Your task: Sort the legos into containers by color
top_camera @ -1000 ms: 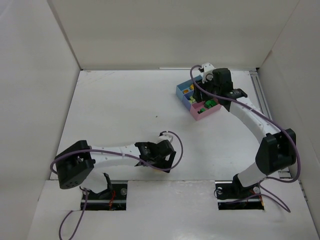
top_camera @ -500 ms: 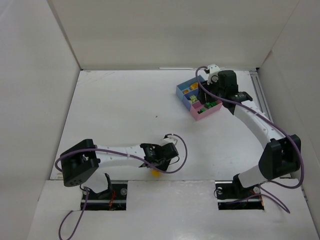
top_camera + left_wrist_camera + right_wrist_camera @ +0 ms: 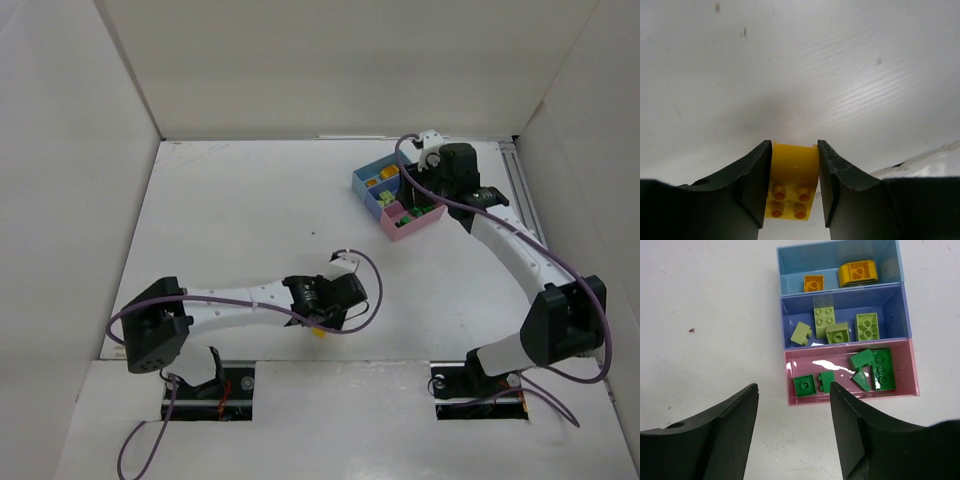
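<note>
The left gripper will lift and swing outward over the light blue tray (image 3: 379, 175), then let go of the orange-yellow lego there, because that tray already holds legos of its color.
An orange-yellow lego (image 3: 792, 180) is pinched between the fingers of my left gripper (image 3: 793, 148), studs toward the camera, just above the white table near its front edge. From above, that lego (image 3: 318, 331) peeks out under the left gripper (image 3: 324, 322). The containers stand at the back right: a light blue tray (image 3: 790, 270) with two orange-yellow legos (image 3: 858, 273), a darker blue tray (image 3: 788, 315) with several lime legos (image 3: 824, 316), and a pink tray (image 3: 800, 399) with several green legos (image 3: 883, 369). My right gripper (image 3: 792, 390) hangs open and empty above the pink tray's near edge.
White walls (image 3: 100, 150) enclose the table on three sides. The table's front edge (image 3: 920, 159) runs close behind the left gripper. A small dark speck (image 3: 691, 330) marks the table left of the trays.
The left gripper has shut on the orange-yellow lego and moved right with it. The right arm has drawn slightly right, still at the right edge of the trays.
</note>
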Controlling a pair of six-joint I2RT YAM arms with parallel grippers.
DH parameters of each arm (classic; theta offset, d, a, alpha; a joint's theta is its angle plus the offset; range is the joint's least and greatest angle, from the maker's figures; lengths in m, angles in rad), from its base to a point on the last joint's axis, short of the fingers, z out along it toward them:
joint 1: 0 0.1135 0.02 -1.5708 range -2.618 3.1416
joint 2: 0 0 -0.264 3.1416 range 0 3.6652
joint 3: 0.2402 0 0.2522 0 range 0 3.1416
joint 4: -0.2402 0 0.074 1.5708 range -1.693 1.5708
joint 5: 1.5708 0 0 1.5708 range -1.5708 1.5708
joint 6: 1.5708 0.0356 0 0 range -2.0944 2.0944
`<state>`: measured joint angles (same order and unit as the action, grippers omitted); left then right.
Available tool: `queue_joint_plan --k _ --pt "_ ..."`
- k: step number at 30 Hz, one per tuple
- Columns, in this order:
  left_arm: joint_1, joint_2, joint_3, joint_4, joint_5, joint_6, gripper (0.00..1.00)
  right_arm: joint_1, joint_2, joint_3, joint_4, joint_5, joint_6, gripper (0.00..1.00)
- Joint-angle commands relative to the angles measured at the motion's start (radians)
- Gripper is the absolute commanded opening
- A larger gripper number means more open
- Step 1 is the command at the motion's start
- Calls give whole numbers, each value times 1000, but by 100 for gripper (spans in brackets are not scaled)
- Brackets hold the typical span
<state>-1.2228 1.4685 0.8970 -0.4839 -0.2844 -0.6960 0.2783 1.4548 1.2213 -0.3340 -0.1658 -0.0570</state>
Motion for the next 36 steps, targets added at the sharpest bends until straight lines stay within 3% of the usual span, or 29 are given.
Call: queue_joint_plan --k 1,5,6,9,13,17,24,31,36 --pt "12 -36 118 -9 -148 10 21 -19 -56 -8 30 8 31 64" --pt "155 -16 241 105 -138 154 21 -70 -105 -38 30 55 91 64" --pt "234 -5 291 135 -127 183 21 -106 -120 -55 21 55 106 64" --pt "348 39 364 290 -12 326 20 -186 -201 -100 12 100 166 64" --pt "500 189 613 412 88 449 23 -255 -319 -156 -10 161 209 64" --pt "566 404 894 412 140 499 23 -268 -430 -200 -19 173 218 64" --pt "621 742 1293 471 261 550 22 -297 -464 -212 -76 262 218 64" --pt "631 906 1364 703 352 550 26 -315 -412 -194 -76 301 197 64" --pt "631 1007 1413 777 386 509 28 -324 -358 -181 -66 264 187 64"
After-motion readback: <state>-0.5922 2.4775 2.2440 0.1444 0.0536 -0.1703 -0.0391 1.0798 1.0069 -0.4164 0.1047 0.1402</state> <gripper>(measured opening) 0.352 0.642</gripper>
